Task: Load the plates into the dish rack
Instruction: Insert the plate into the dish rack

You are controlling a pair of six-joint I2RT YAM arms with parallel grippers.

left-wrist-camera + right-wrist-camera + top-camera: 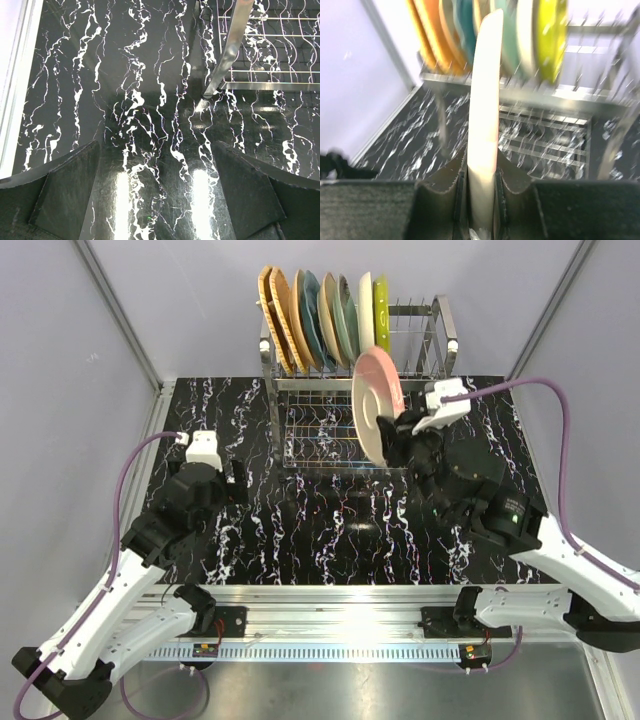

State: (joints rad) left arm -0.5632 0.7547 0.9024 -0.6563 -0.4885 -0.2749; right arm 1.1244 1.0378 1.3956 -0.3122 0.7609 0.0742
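Observation:
I should carry the pink-edged plate (374, 400) up and outward with my right gripper, then down onto the dish rack's bare wires (403, 338) beside the yellow-green plate, and then release it, because that slot is empty.
The steel wire dish rack (425, 340) stands at the back of the table with several plates upright in its top tines, from orange woven ones (277, 312) on the left through teal (312, 312) to a yellow-green one (382, 308). My right gripper (392, 428) is shut on the rim of a pink-edged plate (374, 400), held on edge in front of the rack. In the right wrist view that plate (485, 100) rises edge-on between the fingers (442, 182). My left gripper (238, 480) hangs open and empty over the table's left side; its fingers (65, 190) stand wide apart.
The black marbled table (330, 530) runs between both arms. One rack leg (220, 70) and the lower grid shelf (270, 50) show in the left wrist view. The rack's right-hand tines (415, 315) are bare. Grey walls and metal frame posts enclose the table.

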